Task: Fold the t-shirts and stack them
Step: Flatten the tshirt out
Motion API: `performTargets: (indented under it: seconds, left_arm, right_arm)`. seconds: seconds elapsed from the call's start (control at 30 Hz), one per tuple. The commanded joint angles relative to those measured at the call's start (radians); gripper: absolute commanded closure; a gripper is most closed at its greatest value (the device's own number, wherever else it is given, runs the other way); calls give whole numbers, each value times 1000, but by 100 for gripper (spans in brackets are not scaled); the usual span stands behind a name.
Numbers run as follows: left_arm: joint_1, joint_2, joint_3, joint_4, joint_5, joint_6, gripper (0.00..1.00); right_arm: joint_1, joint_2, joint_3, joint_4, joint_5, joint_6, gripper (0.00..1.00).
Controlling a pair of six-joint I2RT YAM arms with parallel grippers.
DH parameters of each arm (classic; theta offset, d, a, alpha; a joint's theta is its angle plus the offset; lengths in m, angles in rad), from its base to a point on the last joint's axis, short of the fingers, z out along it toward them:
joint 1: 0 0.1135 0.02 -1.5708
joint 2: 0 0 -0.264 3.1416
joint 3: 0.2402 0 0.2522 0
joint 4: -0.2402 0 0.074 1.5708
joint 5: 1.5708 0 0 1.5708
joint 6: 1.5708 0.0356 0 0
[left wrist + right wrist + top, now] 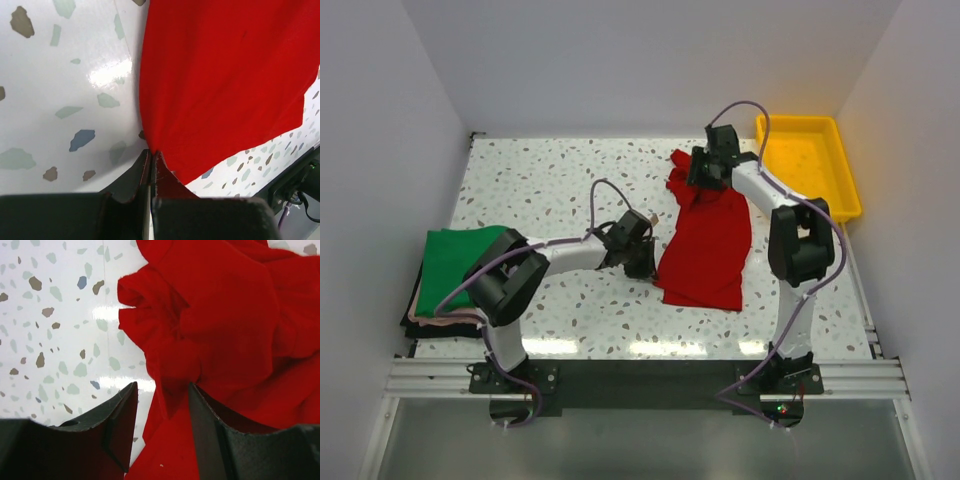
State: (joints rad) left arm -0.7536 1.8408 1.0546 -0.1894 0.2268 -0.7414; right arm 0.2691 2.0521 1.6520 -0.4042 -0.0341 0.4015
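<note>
The robot will next lower the open fingers of its right gripper to the bunched far end of the red t-shirt, on both sides of its raised fold (697, 193) (165, 392), which is already between them, and then close them.
The red t-shirt (705, 245) lies partly spread on the speckled table, its far end bunched up. The dark green t-shirt (455, 262) rests folded at the left edge. My left gripper (640, 262) sits at the red shirt's left edge. In the left wrist view that gripper (152, 151) is shut on the hem of the red shirt (225, 75). My right gripper (705, 170) hovers over the bunched far end. In the right wrist view it (162, 385) stands open, with a hanging fold of red cloth (225, 315) between its fingers.
A yellow plastic tray (805, 160) stands at the back right corner, close behind the right arm. The green shirt tops a small pile with pinkish and dark layers (440, 322) under it. White walls close in on three sides.
</note>
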Motion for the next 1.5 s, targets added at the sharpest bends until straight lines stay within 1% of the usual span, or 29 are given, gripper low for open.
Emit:
performTargets:
  seconds: [0.0,0.03,0.07,0.13,0.3,0.4,0.53,0.67,0.77,0.9,0.93,1.0,1.03,1.13,1.17,1.23,1.27,1.3,1.37,1.43,1.47]
  left_arm:
    - [13,-77,-24,-5,-18,4,100]
    - [17,-89,-27,-5,-20,4,100]
    - [20,-94,-34,-5,-21,7,100]
    - [30,-107,-39,-10,-24,8,100]
    - [43,-140,-47,-30,-37,22,100]
    - [53,-155,-53,-35,-38,27,100]
    - [60,-166,-59,-35,-34,31,100]
    - [63,-172,-59,-35,-34,33,100]
    - [71,-181,-59,-38,-34,36,100]
    - [95,-205,-61,-50,-40,43,100]
    - [100,-210,-61,-54,-40,50,100]
    - [121,-227,-59,-70,-41,57,100]
    - [129,-235,-58,-74,-47,66,100]
    - [175,-262,-39,-108,-56,94,100]
    - [189,-268,-28,-137,-64,103,100]
    - [232,-287,8,-171,-89,132,100]
    - [261,-296,37,-204,-105,152,100]
    - [276,-301,38,-222,-106,152,100]
    - [302,-308,85,-277,-145,180,100]
    - [348,-316,134,-312,-187,206,100]
    - [367,-321,148,-340,-194,214,100]
  right_arm:
    - [28,37,122,-63,92,-52,51]
    - [42,51,140,-82,112,-52,51]
    - [51,68,158,-102,166,-52,52]
    - [64,104,210,-163,212,-52,54]
    - [73,151,284,-241,270,-61,59]
    - [82,166,314,-286,298,-78,62]
    - [97,154,305,-308,368,-98,61]
    - [102,167,325,-324,370,-119,59]
    - [107,186,328,-324,364,-124,61]
    - [108,203,347,-329,336,-128,73]
    - [108,204,354,-332,330,-128,81]
    - [108,203,380,-344,317,-125,90]
    - [108,198,391,-346,304,-127,99]
    - [105,191,475,-377,316,-122,100]
    - [102,186,535,-395,321,-118,100]
    - [82,177,595,-407,323,-106,100]
    - [61,166,661,-419,316,-89,100]
    - [49,160,696,-426,312,-79,100]
    - [27,142,777,-438,306,-53,100]
    - [-8,111,795,-429,301,-33,100]
    - [-21,90,778,-418,283,-26,100]
